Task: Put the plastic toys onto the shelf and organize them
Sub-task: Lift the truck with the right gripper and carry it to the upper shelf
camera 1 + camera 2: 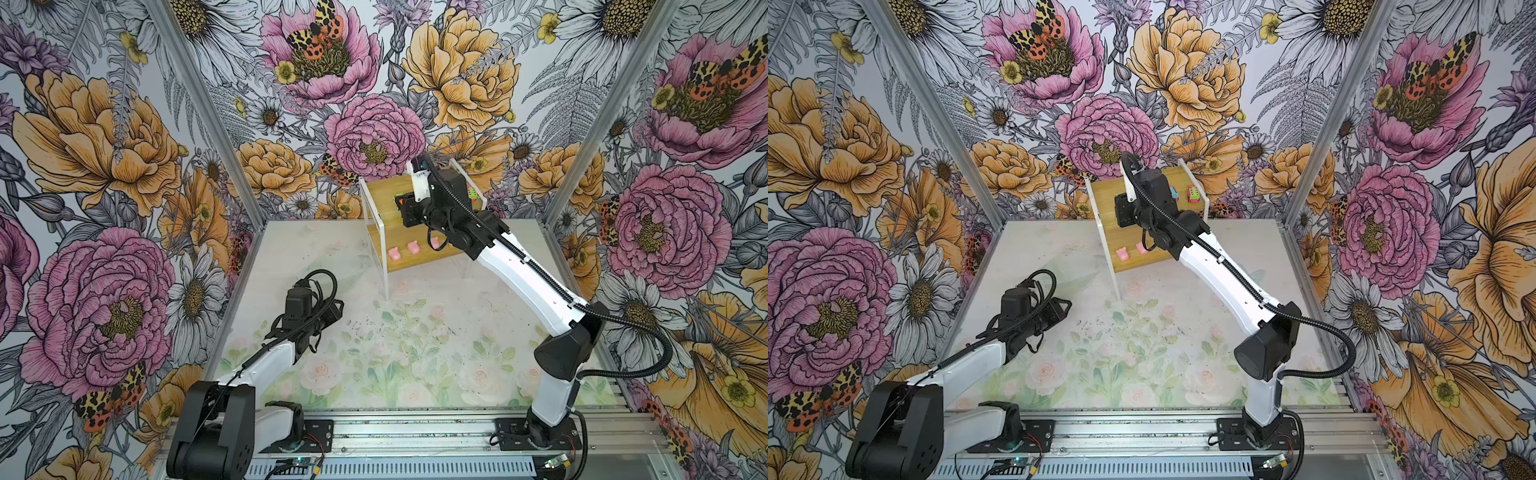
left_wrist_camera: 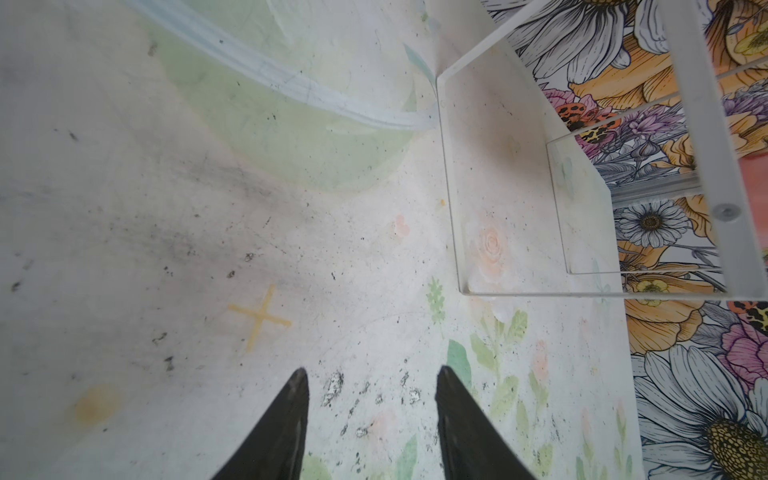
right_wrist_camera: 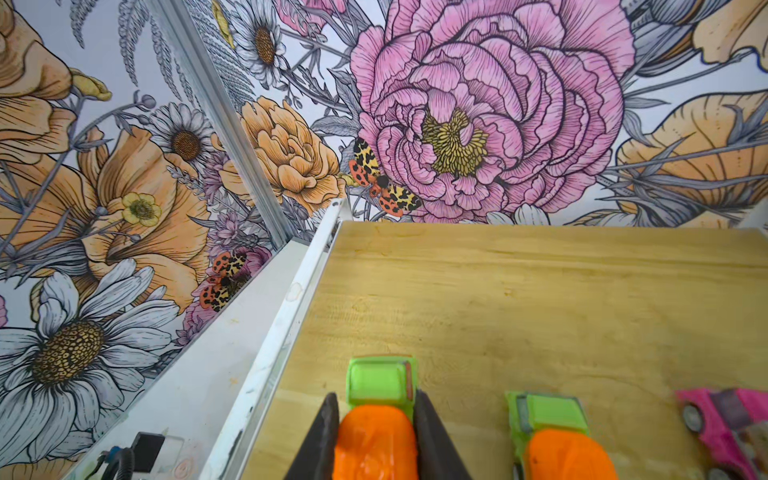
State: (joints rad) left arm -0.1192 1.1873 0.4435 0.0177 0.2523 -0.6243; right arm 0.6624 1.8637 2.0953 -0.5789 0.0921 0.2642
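My right gripper shifts toward the upper board's white side frame next, then goes down and releases the orange-and-green car there, since the board beside that frame is bare.
The shelf stands at the back of the table; its bamboo upper board fills the right wrist view. My right gripper is over that board's left end, shut on an orange-and-green car. A second orange-and-green car and a pink car stand beside it. In a top view a blue toy and a pink-and-green one show behind the arm. Pale pink pig figures sit in a row on the lower board. My left gripper hovers open and empty over the table.
My right arm crosses above the lower tier's right half. The shelf's white frame stands just ahead of the left gripper. A faint, clear curved rim lies on the floral table mat left of the shelf. The flowered walls close in behind.
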